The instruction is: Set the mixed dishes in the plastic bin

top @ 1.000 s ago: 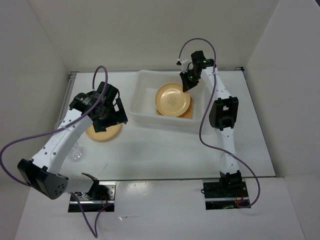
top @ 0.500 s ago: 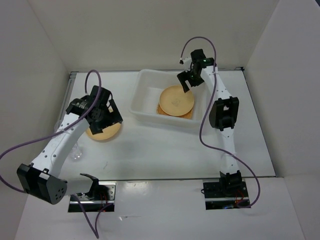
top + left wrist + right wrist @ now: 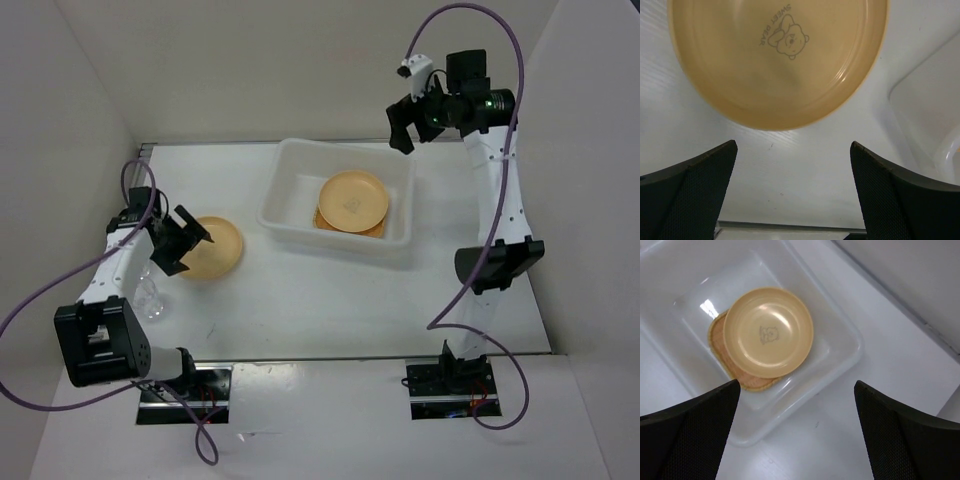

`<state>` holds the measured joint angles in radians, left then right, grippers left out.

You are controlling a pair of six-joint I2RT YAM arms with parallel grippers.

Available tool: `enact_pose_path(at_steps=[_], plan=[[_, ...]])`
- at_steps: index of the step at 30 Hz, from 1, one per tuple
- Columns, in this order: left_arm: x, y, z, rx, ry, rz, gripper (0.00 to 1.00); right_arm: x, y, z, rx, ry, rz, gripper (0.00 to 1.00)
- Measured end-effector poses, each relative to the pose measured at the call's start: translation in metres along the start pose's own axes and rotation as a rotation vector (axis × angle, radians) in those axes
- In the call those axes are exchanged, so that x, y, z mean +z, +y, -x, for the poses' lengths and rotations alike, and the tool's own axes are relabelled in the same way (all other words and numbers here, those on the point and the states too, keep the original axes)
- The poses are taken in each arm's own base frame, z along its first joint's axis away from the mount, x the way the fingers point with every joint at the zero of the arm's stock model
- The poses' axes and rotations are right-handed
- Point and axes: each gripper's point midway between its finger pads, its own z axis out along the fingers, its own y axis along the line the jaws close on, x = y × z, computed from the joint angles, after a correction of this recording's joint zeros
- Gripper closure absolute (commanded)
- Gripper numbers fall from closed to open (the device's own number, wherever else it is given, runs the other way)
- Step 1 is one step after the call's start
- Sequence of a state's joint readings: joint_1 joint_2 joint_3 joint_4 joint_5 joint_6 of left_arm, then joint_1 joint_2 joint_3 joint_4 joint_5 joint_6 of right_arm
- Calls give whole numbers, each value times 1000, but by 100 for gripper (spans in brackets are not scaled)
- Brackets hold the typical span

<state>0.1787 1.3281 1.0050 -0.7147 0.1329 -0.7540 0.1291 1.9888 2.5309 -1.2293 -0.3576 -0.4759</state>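
Observation:
I will next lower my left gripper astride the second plate's rim by the clear cup, which is below it, since this plate is outside the bin (image 3: 283, 218).
The plastic bin (image 3: 283, 218) (image 3: 793, 405) stands at the table's far middle. Inside it a round tan-yellow plate (image 3: 352, 200) (image 3: 768, 332) lies on the woven tan plate (image 3: 753, 383). High above the bin's far right corner my right gripper (image 3: 408, 127) (image 3: 797, 385) hangs open and empty. A second round plate (image 3: 214, 248) (image 3: 777, 60) lies flat on the table at the left. My left gripper (image 3: 190, 248) (image 3: 792, 150) is open at that plate's left edge, low over the table, with nothing between its fingers. A small clear cup (image 3: 150, 298) stands beside the left arm.
White walls enclose the table on three sides. A corner of the bin (image 3: 935, 115) shows at the right of the left wrist view. A metal strip runs along the table's left edge (image 3: 143, 165).
My right gripper opened, left the round plate in the bin on the woven plate, then rose up and to the right. The left arm swung from above the table plate to its left edge.

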Motion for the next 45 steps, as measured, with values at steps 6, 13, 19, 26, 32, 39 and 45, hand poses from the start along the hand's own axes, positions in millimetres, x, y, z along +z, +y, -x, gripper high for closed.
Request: enact_pose_path(at_steps=[6,13,19,26,32,39,45], plan=[[21,13,5,-60,21,-47,0,15,36,-66,35,172,151,1],[40,41,-13,-161,58,-13,0,36,66,-147,117,382,262,2],[49,45,-14,-164,38,-24,0,20,82,-176,154,412,261,6],[60,51,-13,-189,7,-41,5,15,65,-232,343,433,215,12],[70,54,-9,-201,-4,-45,17,12,91,-282,448,486,268,12],[78,50,-5,-216,-11,-69,37,6,110,-300,484,493,283,12],[84,48,-5,-222,-2,-83,74,14,107,-294,481,451,277,12]])
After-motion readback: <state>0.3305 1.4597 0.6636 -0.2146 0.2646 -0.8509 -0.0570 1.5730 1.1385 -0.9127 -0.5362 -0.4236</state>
